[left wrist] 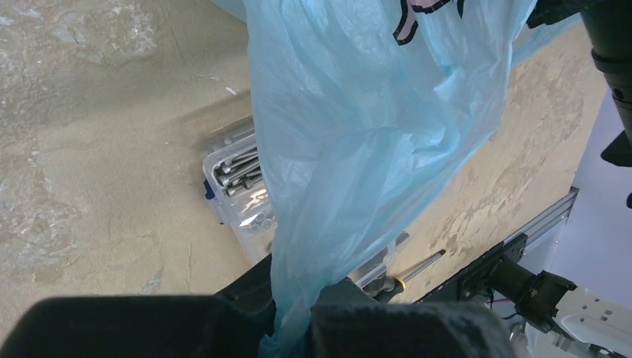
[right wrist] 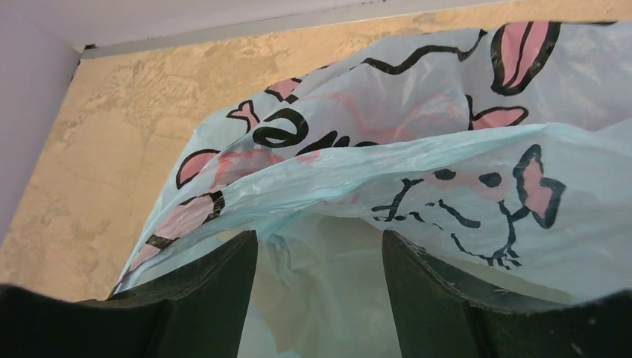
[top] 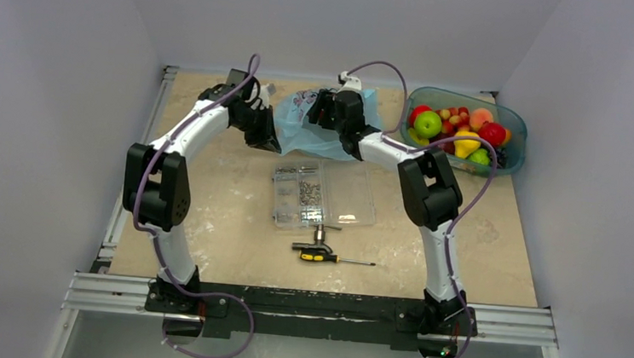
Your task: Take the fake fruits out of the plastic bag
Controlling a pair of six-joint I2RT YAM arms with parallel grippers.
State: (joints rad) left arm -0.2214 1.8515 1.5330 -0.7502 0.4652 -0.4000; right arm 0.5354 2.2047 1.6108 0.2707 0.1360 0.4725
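Note:
I need to lower my right gripper deeper through the bag's opening [right wrist: 332, 237] next and turn it as its open fingers slide under the printed film, because only film is between them.
The light blue plastic bag [top: 321, 137] hangs between my two grippers at the back middle of the table. My left gripper [top: 267, 134] is shut on the bag's left edge; in the left wrist view the film [left wrist: 373, 112] is pinched between its fingers [left wrist: 298, 313]. My right gripper [top: 326, 111] is open at the bag's top. In the right wrist view it [right wrist: 320, 253] reaches into the printed bag's mouth [right wrist: 447, 156], with only film between the fingers. No fruit shows inside the bag. A green apple [top: 427, 124] and red fruits [top: 493, 133] lie in the teal tub.
The rigid teal tub [top: 516, 126] stands at the back right, holding several fruits. A clear compartment box of screws [top: 322, 195] lies mid-table, also in the left wrist view [left wrist: 231, 175]. A screwdriver [top: 325, 255] lies nearer the front. Grey walls close in on all sides.

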